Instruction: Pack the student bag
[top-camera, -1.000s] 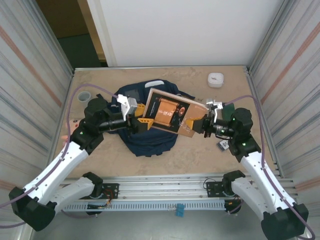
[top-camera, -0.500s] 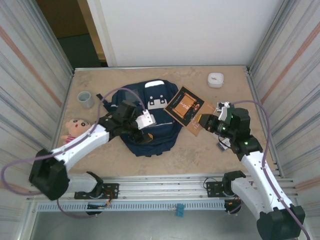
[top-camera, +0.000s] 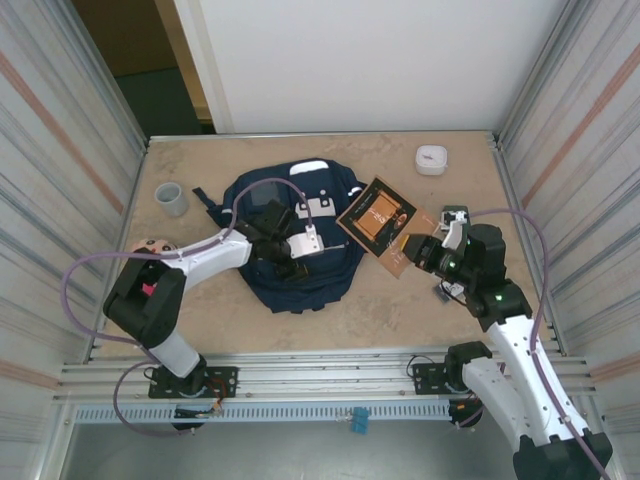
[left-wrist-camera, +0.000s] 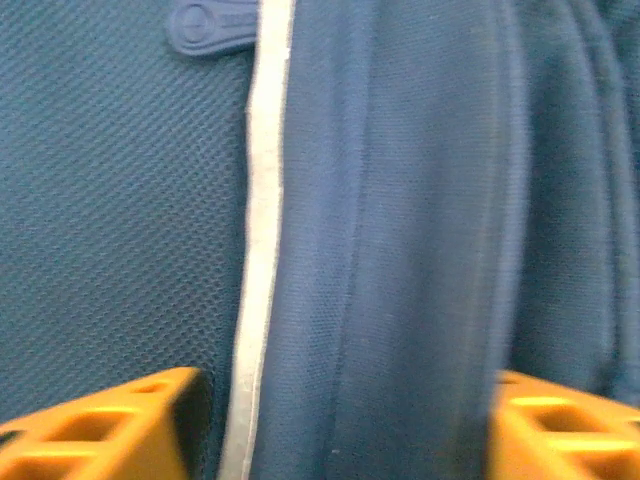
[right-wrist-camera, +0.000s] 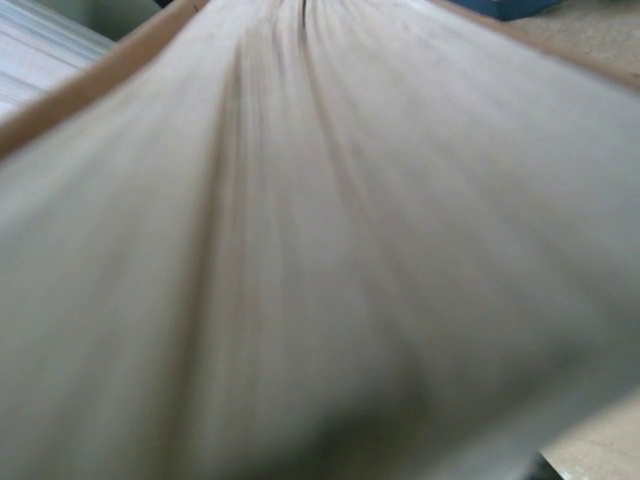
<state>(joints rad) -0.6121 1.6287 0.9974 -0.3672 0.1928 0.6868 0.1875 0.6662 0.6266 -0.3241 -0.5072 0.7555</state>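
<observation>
The book is still outside the bag, so the robot's right gripper will next carry it sideways into the bag's near half to release the book's near end.
The student bag, navy with white patches near its top, lies flat at mid-table. My left gripper hovers low over its front pocket. In the left wrist view the orange fingertips stand wide apart over the navy fabric, with the pale stripe and a zipper pull in sight and nothing between them. My right gripper is shut on the near right corner of a brown and orange book, held just right of the bag. The book's blurred page edge sits close in the right wrist view.
A grey cup stands at the back left. A small doll lies by the left arm. A white round container sits at the back right, and a small dark item lies under the right arm. Metal walls close both sides.
The left gripper has let go of the book and dropped onto the bag's front pocket. The right gripper has carried the book off the bag to the right.
</observation>
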